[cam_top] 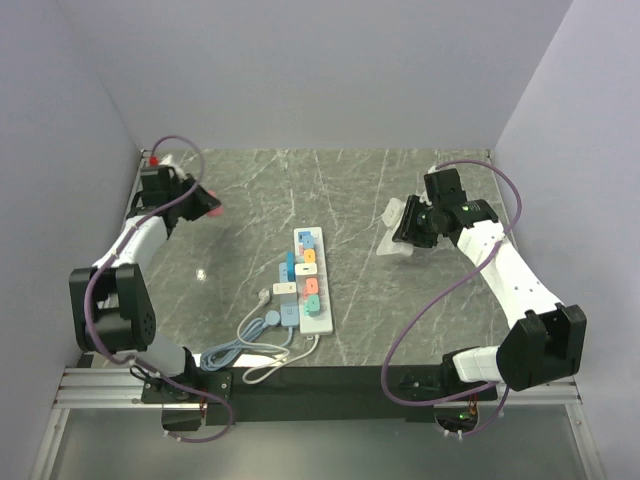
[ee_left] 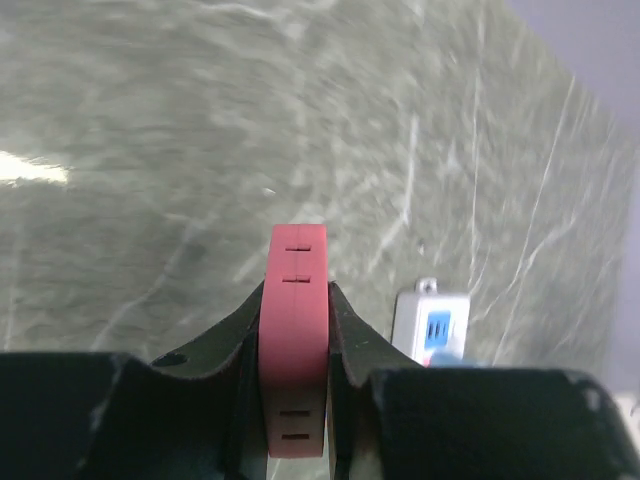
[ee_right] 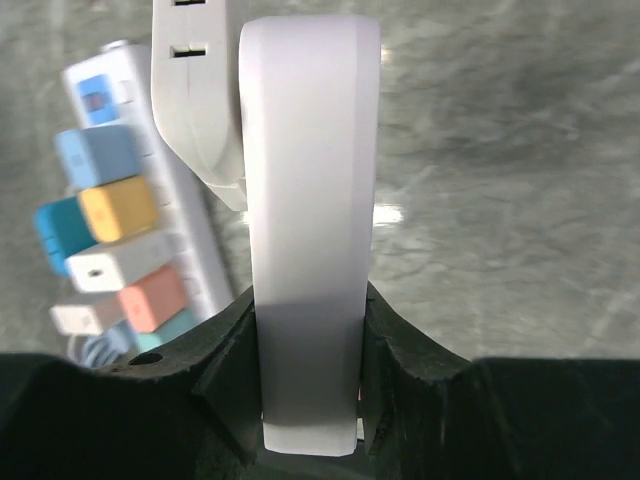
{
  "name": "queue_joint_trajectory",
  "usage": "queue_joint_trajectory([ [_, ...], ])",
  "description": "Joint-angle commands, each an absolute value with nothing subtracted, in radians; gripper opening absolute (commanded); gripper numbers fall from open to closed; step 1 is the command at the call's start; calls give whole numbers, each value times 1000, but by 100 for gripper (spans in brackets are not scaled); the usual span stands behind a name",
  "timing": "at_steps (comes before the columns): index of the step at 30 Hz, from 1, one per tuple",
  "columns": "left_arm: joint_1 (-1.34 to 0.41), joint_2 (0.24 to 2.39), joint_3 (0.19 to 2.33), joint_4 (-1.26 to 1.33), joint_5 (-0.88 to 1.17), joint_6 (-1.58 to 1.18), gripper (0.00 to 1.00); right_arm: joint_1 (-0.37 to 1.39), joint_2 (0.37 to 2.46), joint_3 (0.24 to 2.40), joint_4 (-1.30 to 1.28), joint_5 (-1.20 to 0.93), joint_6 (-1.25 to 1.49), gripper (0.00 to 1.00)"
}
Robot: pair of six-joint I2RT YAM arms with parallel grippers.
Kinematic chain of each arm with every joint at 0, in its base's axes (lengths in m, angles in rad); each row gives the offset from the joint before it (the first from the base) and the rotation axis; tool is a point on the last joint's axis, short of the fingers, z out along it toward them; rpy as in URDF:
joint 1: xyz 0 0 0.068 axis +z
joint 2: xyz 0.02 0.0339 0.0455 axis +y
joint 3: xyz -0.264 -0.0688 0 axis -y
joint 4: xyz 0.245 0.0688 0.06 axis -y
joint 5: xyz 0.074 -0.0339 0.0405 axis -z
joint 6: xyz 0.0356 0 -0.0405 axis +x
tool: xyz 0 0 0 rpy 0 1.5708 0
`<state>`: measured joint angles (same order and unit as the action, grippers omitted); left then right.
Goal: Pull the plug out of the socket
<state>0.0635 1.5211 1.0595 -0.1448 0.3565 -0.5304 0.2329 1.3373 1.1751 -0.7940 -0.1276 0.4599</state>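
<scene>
I should next lower my left gripper to its left in the top view and release the red plug there, because bare tabletop clear of the power strip [cam_top: 187,231] is below it on that side.
The socket [cam_top: 309,282] is a long white power strip lying mid-table with several coloured plugs [cam_top: 297,275] in its outlets. My left gripper [cam_top: 200,203] is at the far left, well away from it, shut on a red plug [ee_left: 294,330] held above the table. The strip's end shows in the left wrist view [ee_left: 432,325]. My right gripper [cam_top: 408,228] is right of the strip, shut on a white plug [ee_right: 308,230]. The strip with its coloured plugs shows at the left of the right wrist view [ee_right: 175,220].
The strip's thin white cord and a grey-blue cable [cam_top: 255,335] loop toward the near edge. A second white piece [ee_right: 195,90] sits against the held white plug. Grey walls close in on the left, back and right.
</scene>
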Motion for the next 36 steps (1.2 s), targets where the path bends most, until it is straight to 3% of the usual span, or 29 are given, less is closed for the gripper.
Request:
queue_joint_trajectory([
  [1, 132, 1549, 1037, 75, 502, -710, 0, 230, 1272, 1161, -655, -277, 479, 0],
  [6, 253, 1653, 1000, 170, 538, -820, 0, 229, 1289, 1141, -608, -354, 517, 0],
  [16, 347, 1697, 962, 103, 379, -877, 1, 210, 1299, 1117, -492, -459, 569, 0],
  [24, 403, 1697, 934, 29, 281, -919, 32, 206, 1315, 1131, -492, -479, 574, 0],
  [30, 420, 1720, 940, -26, 264, -945, 48, 204, 1322, 1134, -488, -489, 577, 0],
  [31, 419, 1717, 939, -32, 256, -949, 56, 201, 1322, 1135, -491, -491, 577, 0],
  [36, 420, 1680, 922, -55, 230, -957, 62, 203, 1319, 1135, -497, -486, 572, 0],
])
